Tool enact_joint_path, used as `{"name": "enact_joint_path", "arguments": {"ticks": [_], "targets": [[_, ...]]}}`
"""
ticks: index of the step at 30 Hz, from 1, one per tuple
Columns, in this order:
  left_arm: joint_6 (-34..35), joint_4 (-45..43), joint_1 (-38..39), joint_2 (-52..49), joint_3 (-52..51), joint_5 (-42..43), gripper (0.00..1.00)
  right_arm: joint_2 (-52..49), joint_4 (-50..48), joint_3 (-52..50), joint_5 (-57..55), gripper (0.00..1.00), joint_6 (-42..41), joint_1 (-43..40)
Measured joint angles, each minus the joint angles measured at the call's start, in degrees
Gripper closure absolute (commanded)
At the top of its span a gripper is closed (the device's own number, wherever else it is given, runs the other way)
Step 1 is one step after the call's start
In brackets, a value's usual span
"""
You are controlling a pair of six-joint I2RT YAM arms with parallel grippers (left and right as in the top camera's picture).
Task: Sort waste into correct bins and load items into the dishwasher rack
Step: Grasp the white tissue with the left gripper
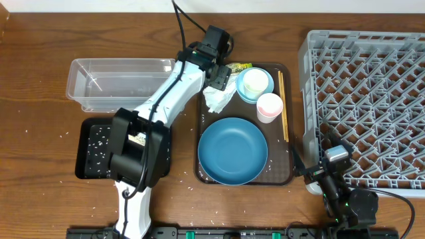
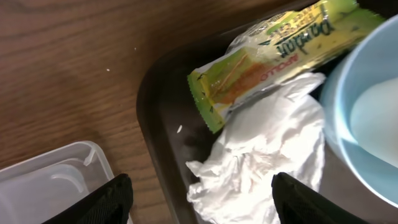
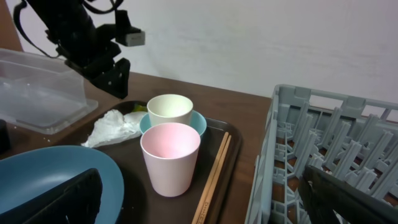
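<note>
I will next lower my left gripper onto the crumpled white napkin's edge (image 1: 209, 96) (image 2: 208, 183) nearest the clear tub and close it there, because that edge is clear of the light-blue bowl.
My left gripper (image 1: 219, 78) is open, its fingers (image 2: 205, 205) on either side of the crumpled white napkin (image 2: 267, 149) and just above it, at the back left of the brown tray. The yellow-green wrapper (image 2: 280, 53) lies beside the napkin. The white cup (image 1: 255, 81) stands in the light-blue bowl (image 1: 244, 95). The pink cup (image 1: 269, 106), the blue dish (image 1: 232, 149) and the chopsticks (image 1: 283, 106) are on the same tray. My right gripper (image 3: 199, 208) is open and empty, fairly high between the tray and the grey rack (image 1: 365, 99).
The clear tub (image 1: 119, 83) stands left of the brown tray (image 1: 289, 178), with the black tray (image 1: 86, 149) in front of it holding rice grains. More grains are scattered on the wooden table. My left arm reaches over the tub's right end.
</note>
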State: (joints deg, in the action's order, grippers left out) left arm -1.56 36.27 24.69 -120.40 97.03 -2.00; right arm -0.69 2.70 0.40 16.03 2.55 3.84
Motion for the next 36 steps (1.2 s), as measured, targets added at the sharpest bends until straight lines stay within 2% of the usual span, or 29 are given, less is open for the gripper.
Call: {"name": "enact_joint_path", "arguments": {"ticks": [12,15,20,28,32,36], "targets": [[-3.6,-0.8,-0.2,-2.9,0.0,3.8,0.27,0.0,0.0,0.0,0.0,0.01,0.0,0.0],[-4.0,-1.0,-0.2,-3.7,0.0,3.8,0.31,0.0,0.0,0.0,0.0,0.01,0.0,0.0],[-4.5,-1.6,-0.2,-5.6,0.0,4.2,0.32,0.0,0.0,0.0,0.0,0.01,0.0,0.0],[-4.7,-2.2,-0.2,-6.7,0.0,4.7,0.5,0.0,0.0,0.0,0.0,0.01,0.0,0.0],[-4.4,-2.2,-0.2,-6.7,0.0,4.7,0.73,0.0,0.0,0.0,0.0,0.01,0.0,0.0],[-4.5,-2.3,-0.2,-6.7,0.0,4.7,0.89,0.0,0.0,0.0,0.0,0.01,0.0,0.0]]}}
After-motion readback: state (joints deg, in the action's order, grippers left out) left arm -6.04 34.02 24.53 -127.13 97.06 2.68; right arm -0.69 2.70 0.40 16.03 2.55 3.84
